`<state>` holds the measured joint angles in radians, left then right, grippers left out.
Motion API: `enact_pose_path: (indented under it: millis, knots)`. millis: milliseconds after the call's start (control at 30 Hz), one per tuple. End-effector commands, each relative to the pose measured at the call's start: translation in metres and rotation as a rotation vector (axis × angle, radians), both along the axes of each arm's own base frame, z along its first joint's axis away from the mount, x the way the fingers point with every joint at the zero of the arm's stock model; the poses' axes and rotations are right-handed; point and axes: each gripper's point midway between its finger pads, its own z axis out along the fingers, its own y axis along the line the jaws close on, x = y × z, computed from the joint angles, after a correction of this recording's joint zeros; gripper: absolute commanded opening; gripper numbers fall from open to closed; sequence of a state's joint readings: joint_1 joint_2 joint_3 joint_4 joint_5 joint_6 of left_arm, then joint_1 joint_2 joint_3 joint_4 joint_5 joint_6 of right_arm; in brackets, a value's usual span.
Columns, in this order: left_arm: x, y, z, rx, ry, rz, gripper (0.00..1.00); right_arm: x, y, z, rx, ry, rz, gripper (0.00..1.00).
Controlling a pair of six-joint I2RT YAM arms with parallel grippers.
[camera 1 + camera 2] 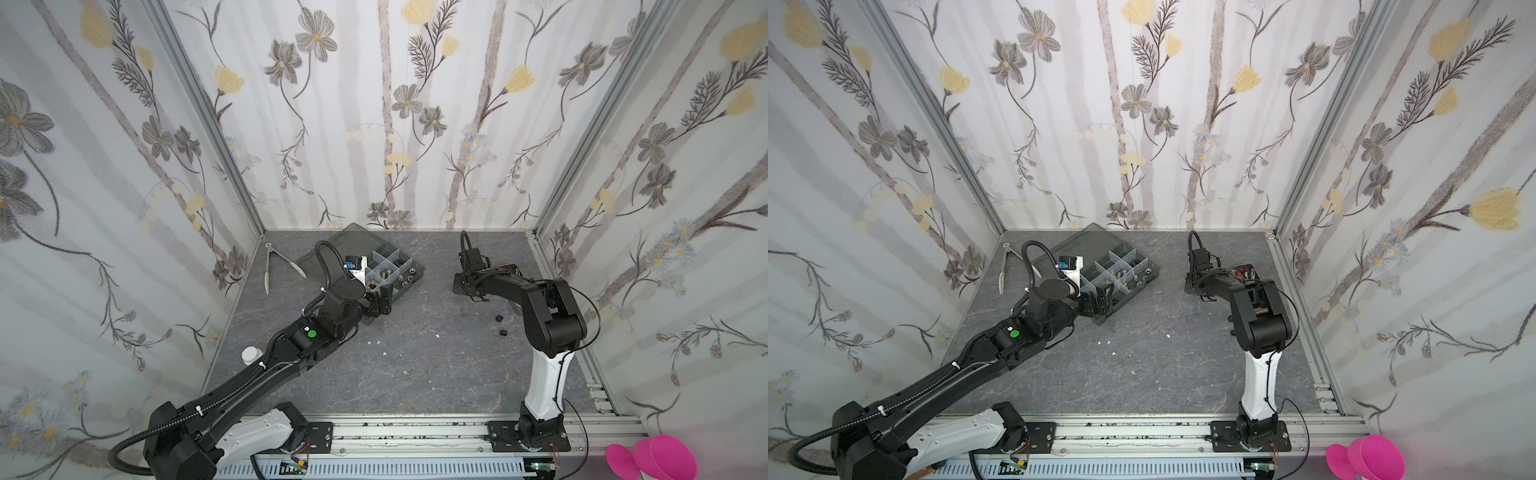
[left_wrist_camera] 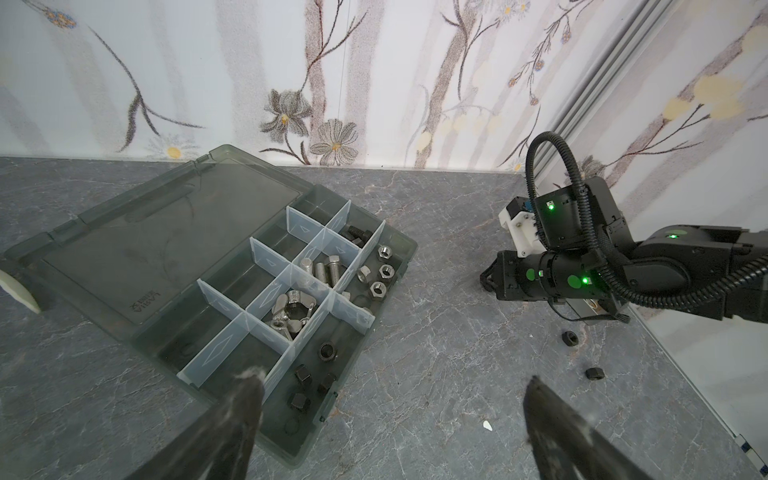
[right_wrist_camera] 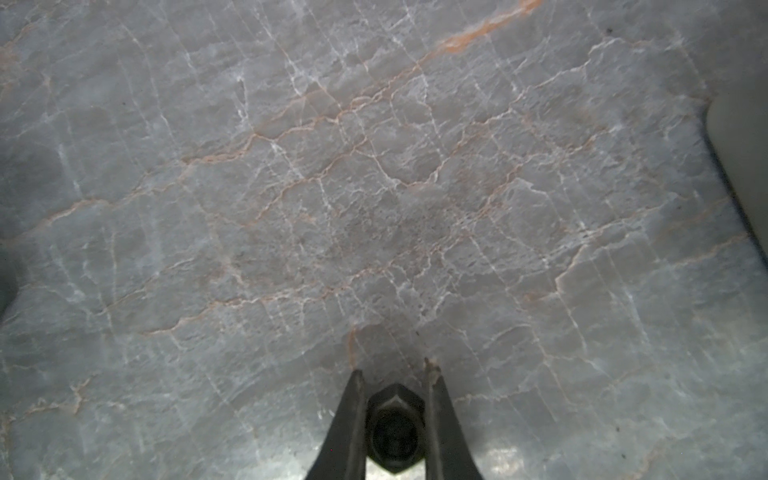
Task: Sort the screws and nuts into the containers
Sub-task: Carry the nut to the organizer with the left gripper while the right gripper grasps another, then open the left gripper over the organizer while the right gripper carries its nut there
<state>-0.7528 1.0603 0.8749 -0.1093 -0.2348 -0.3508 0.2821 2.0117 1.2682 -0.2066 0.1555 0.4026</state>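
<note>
The large black nut goes over the black nuts in the box's near-corner section next. My right gripper rises off the table, carries it there and releases it.
The dark organizer box (image 1: pixel 409 283) (image 2: pixel 409 246) lies at the back left with its lid (image 2: pixel 166 241) flat open. Its containers hold silver screws (image 2: pixel 328 270), a black screw (image 2: pixel 357 233), silver nuts (image 2: pixel 380 270) and black nuts (image 2: pixel 309 382). My left gripper (image 2: pixel 392 378) (image 1: pixel 380 303) hangs open and empty over the box's near corner. My right gripper (image 3: pixel 393 370) (image 1: pixel 460 286) is down at the table, shut on a black nut (image 3: pixel 395 428). Two more black nuts (image 2: pixel 569 338) (image 2: pixel 594 373) (image 1: pixel 500 318) lie loose beside the right arm.
Silver tongs (image 1: pixel 268 266) lie at the back left by the wall. A narrow tray with red-handled tools (image 1: pixel 1244 272) sits behind the right arm. Silver hex nuts (image 2: pixel 291 311) fill a middle compartment. White scraps (image 1: pixel 384 353) dot the table.
</note>
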Motion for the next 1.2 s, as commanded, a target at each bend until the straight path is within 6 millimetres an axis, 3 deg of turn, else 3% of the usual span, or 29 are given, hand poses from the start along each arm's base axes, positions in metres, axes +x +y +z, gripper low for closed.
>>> enact_pose_path:
  millis: [0,300,433,633,833,1000,1167]
  knots:
    - [-0.001,0.001,0.012,-0.029,-0.016,0.004,0.97,-0.013,0.001,-0.008,0.001,0.052,0.015,0.09]
    - [-0.011,0.011,0.033,-0.039,-0.038,0.002,0.98,-0.019,0.016,0.028,0.064,-0.026,0.062,0.06]
    - [-0.016,0.024,0.040,-0.036,-0.052,0.026,0.98,-0.028,0.038,0.050,0.113,-0.063,0.121,0.05]
    - [-0.027,0.046,0.049,-0.028,-0.068,0.068,0.99,-0.047,0.103,0.084,0.181,-0.105,0.267,0.05]
    - [-0.038,0.066,0.047,-0.016,-0.073,0.111,0.99,-0.070,0.190,0.115,0.252,-0.128,0.440,0.06]
    - [-0.044,0.075,0.044,-0.009,-0.066,0.123,1.00,-0.078,0.254,0.119,0.306,-0.112,0.541,0.06]
    - [-0.051,0.080,0.038,-0.015,-0.052,0.123,1.00,-0.077,0.292,0.100,0.334,-0.067,0.583,0.07]
